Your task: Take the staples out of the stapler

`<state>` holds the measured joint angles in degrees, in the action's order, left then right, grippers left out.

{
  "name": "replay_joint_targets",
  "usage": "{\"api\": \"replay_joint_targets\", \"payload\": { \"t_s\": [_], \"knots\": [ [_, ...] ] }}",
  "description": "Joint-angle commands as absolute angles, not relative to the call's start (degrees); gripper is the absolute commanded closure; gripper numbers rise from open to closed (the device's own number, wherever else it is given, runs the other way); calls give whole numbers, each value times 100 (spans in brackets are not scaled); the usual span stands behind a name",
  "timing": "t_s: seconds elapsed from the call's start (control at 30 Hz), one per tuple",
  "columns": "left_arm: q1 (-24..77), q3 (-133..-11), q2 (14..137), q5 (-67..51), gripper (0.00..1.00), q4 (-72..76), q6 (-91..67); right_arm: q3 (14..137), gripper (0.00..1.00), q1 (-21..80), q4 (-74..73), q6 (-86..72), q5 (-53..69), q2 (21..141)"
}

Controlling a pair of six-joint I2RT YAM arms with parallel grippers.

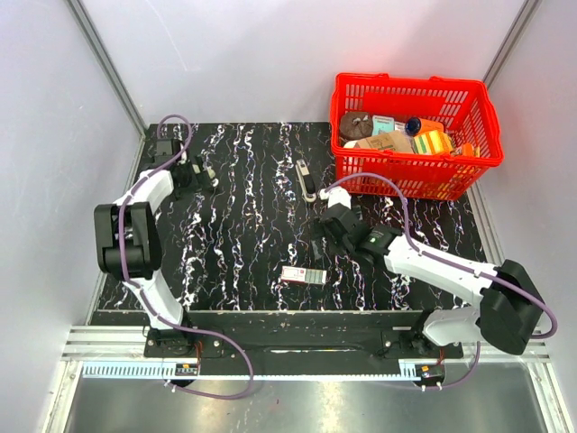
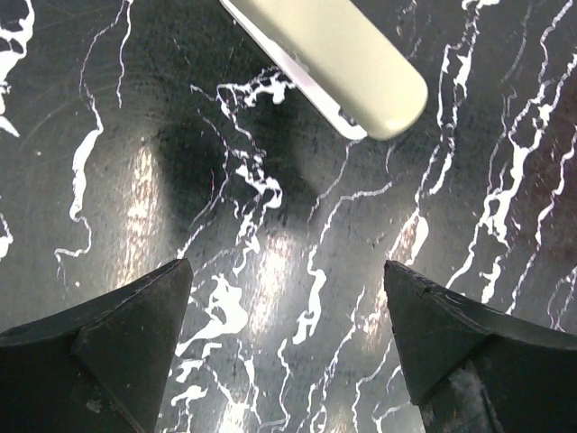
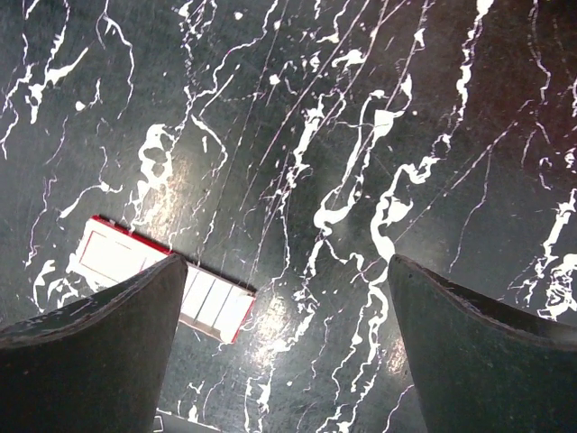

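Observation:
The left gripper moves outward and then down onto the rounded near end of the pale bar next, since it lies ahead of the gripper's open fingers.
The stapler (image 1: 305, 180) lies on the black marbled mat, black and metal with a pale end toward me, left of the red basket. My right gripper (image 1: 326, 236) hovers just in front of it, open and empty; in the right wrist view (image 3: 284, 257) mat and the end of a red-and-white box show between its fingers. My left gripper (image 1: 200, 173) is far left at the mat's back, open and empty (image 2: 284, 266). Ahead of its fingertips lies a pale rounded bar with a metal edge (image 2: 343, 63); I cannot tell whether it is part of a stapler.
A small red-and-white box (image 1: 302, 275) lies on the mat near the front, partly behind my right gripper's left finger (image 3: 216, 302). The red basket (image 1: 487, 113) with several items stands at the back right. Grey walls enclose the mat.

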<state>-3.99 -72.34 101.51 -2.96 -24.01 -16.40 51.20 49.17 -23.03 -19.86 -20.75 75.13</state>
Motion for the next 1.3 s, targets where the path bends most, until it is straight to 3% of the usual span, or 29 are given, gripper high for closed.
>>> {"api": "replay_joint_targets", "payload": {
  "t_s": [0.0, 0.6, 0.87, 0.97, 1.17, 1.27],
  "knots": [
    [-422, -7856, 10563, -79, 7, -2232, -1934, 5247, 2, 5168, -2119, -1898, -2320, 7638],
    [-281, -9421, 11926, -158, 4, -2557, -2575, 5265, 4, 5396, -1758, -1881, -1872, 7972],
    [-290, -9782, 12304, -246, 9, -2619, -2637, 5238, 5, 5396, -1670, -1898, -1723, 7980],
    [-299, -9826, 12375, -307, 25, -2602, -2576, 5212, 6, 5396, -1617, -1951, -1626, 7972],
    [-395, -9669, 12358, -360, 70, -2575, -2426, 5186, 9, 5396, -1608, -2030, -1433, 7989],
    [-413, -9396, 12182, -386, 83, -2558, -2321, 5177, 10, 5396, -1600, -2083, -1345, 7972]
  ]
}}
